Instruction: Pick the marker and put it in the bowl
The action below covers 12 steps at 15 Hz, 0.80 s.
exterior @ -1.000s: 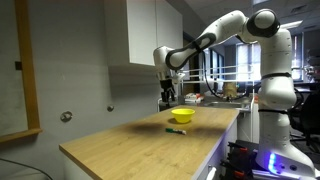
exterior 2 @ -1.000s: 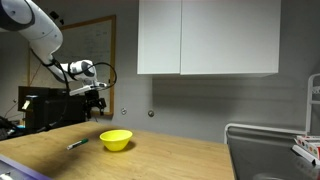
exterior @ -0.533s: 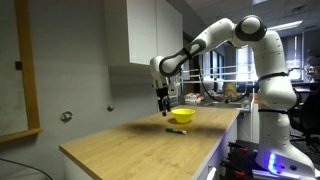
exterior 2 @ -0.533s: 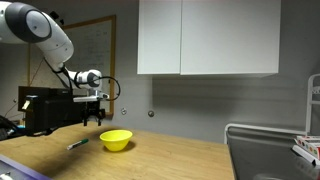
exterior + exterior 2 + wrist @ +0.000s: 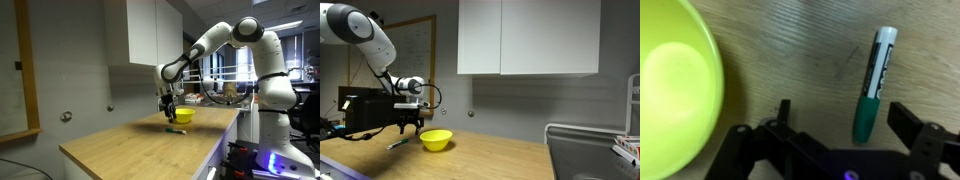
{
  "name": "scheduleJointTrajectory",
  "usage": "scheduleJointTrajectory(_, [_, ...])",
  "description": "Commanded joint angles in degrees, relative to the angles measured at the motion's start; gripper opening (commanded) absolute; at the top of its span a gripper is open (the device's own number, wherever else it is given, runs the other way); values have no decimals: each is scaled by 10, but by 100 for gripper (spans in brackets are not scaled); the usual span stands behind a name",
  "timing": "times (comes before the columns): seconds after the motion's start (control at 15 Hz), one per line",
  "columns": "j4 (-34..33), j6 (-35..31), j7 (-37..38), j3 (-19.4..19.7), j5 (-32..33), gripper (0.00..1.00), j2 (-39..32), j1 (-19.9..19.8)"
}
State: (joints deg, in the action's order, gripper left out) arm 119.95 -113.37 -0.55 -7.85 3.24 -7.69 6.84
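Note:
I need to shift my gripper away from the bowl first to get down over the marker's green part (image 5: 867, 117), because the marker (image 5: 873, 85) lies nearer the finger farther from the bowl.
The dark green marker (image 5: 873, 85) lies flat on the wooden table, seen in the wrist view between my two fingers, nearer the right one. It also shows as a thin stick in both exterior views (image 5: 177, 130) (image 5: 396, 144). The yellow bowl (image 5: 675, 90) fills the left of the wrist view and stands on the table in both exterior views (image 5: 181, 116) (image 5: 436, 140). My gripper (image 5: 845, 120) is open and empty, hanging low over the marker beside the bowl (image 5: 168, 113) (image 5: 408, 125).
The wooden table (image 5: 140, 145) has a near edge on the right of an exterior view. White wall cabinets (image 5: 528, 37) hang above. A sink (image 5: 585, 160) sits at the far end. Dark equipment (image 5: 365, 108) stands behind the arm.
My gripper has come down towards the table and moved over the marker, closer to the bowl. The marker and the bowl have not moved.

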Motion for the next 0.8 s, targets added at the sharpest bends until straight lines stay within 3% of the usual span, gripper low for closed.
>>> scheduleJointTrajectory(0.0, [37, -8, -1, 0, -4, 100, 22, 5])
scheduleJointTrajectory(0.73, [16, -2, 17, -21, 22, 100, -7, 43])
